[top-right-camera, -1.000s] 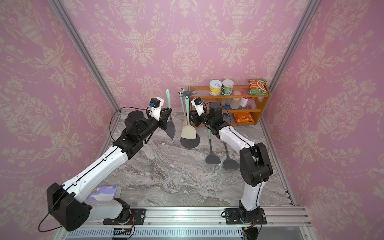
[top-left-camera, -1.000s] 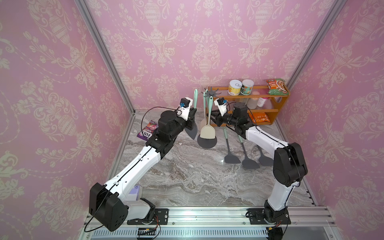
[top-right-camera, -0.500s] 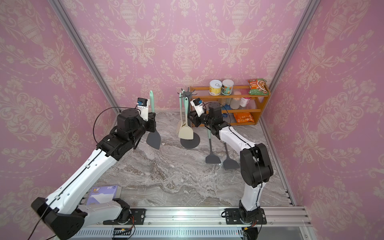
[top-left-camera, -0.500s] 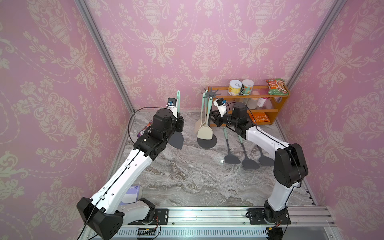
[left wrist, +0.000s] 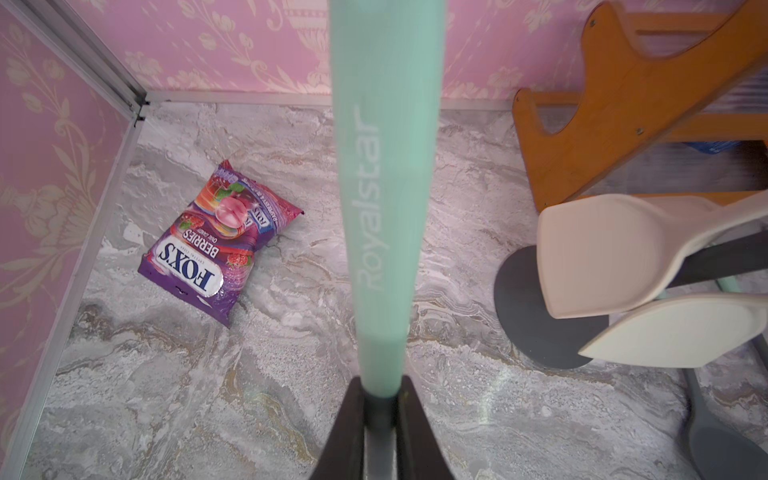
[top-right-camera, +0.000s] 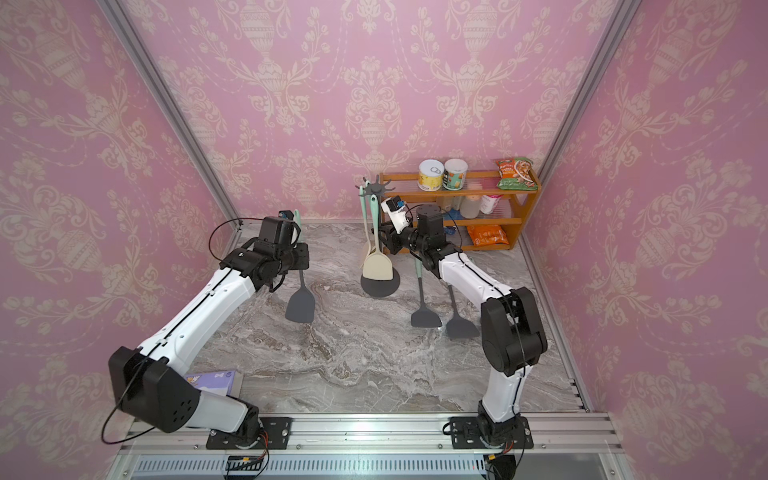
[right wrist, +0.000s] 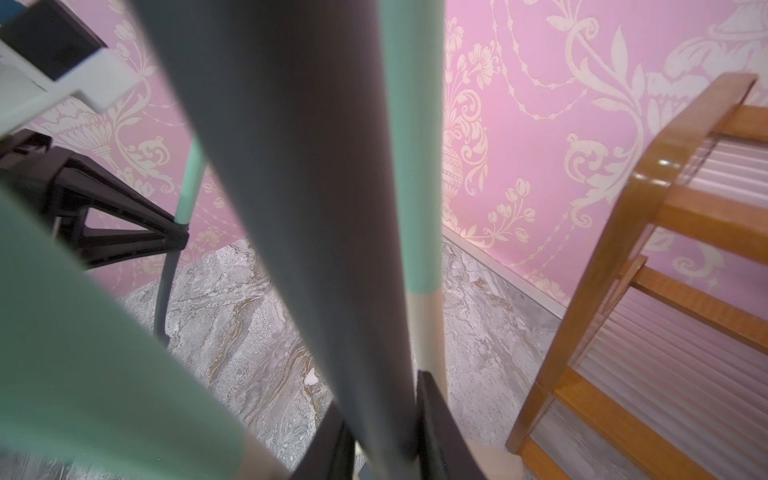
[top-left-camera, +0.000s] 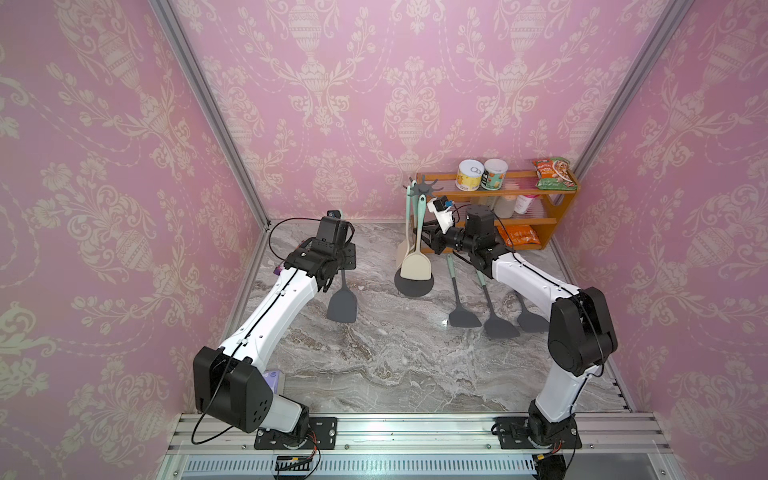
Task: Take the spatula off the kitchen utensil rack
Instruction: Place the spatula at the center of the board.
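Note:
I will move my left gripper over and down next, toward the rack, and lay the spatula flat. Then I will let go of it on the bare marble below it, beside the round base.
The spatula (top-left-camera: 342,306), teal-handled with a dark grey blade, hangs blade-down over the table's left side, well clear of the kitchen utensil rack (top-left-camera: 422,190). My left gripper (top-left-camera: 345,257) is shut on its handle (left wrist: 382,208), gripping where teal meets grey (left wrist: 381,399). The same spatula (top-right-camera: 300,306) shows in both top views. The rack's round base (top-left-camera: 428,286) rests on the marble, and two cream spatulas (top-left-camera: 415,266) hang from its hooks. My right gripper (top-left-camera: 430,244) is shut on the rack's dark pole (right wrist: 311,208), with its fingertips either side (right wrist: 384,415).
Three dark spatulas (top-left-camera: 463,318) lie on the table right of the rack. An orange wooden shelf (top-left-camera: 557,208) with cans and packets stands at the back right. A purple candy bag (left wrist: 216,245) lies in the back left corner. A purple box (top-right-camera: 216,380) sits by the left arm's base.
My left arm has swung left and down, away from the rack, carrying the dark spatula with it. The right arm has stayed on the rack's pole.

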`<state>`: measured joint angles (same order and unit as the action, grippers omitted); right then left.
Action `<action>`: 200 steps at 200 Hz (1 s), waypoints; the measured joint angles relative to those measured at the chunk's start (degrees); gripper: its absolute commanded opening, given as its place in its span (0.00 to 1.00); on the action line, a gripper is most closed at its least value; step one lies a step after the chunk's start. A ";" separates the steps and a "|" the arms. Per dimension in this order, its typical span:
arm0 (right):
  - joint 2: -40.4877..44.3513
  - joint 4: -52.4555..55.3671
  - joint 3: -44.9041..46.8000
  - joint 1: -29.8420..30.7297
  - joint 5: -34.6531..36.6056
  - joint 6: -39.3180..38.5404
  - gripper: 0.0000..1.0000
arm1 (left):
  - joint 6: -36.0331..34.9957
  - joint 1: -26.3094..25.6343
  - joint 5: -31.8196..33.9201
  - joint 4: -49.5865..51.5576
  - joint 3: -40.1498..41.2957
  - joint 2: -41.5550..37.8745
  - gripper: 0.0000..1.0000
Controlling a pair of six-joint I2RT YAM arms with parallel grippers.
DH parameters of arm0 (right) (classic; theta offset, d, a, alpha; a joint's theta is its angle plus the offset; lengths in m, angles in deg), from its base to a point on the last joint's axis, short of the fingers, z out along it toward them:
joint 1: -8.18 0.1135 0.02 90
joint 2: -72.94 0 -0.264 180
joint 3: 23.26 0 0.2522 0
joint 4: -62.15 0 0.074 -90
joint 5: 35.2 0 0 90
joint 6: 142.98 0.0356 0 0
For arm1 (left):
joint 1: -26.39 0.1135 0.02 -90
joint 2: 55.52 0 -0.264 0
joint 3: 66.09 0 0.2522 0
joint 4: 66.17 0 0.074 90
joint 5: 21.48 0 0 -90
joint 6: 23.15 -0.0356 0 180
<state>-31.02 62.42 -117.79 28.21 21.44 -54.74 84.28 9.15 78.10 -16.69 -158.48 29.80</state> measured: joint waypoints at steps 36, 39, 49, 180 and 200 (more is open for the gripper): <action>0.31 0.70 0.00 0.00 0.28 -0.50 0.00 | 1.60 3.74 -3.89 1.25 -0.37 6.75 0.00; 0.31 0.72 0.00 0.00 0.28 -0.57 0.00 | 1.62 3.82 -4.13 1.29 -0.46 7.21 0.00; 0.31 0.72 0.00 0.00 0.31 -0.68 0.00 | 1.68 3.96 -4.90 1.22 -0.55 8.98 0.00; 0.39 0.70 0.15 0.00 0.57 -1.31 0.00 | 1.11 3.96 -7.28 3.50 -11.02 27.56 0.00; 0.39 0.74 0.15 0.00 0.63 -1.33 0.00 | 1.40 3.96 -9.84 4.20 -13.68 30.12 0.00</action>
<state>-30.63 63.16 -117.64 28.21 22.07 -56.07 85.68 13.11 68.26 -12.49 -172.16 59.92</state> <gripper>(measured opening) 0.252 0.146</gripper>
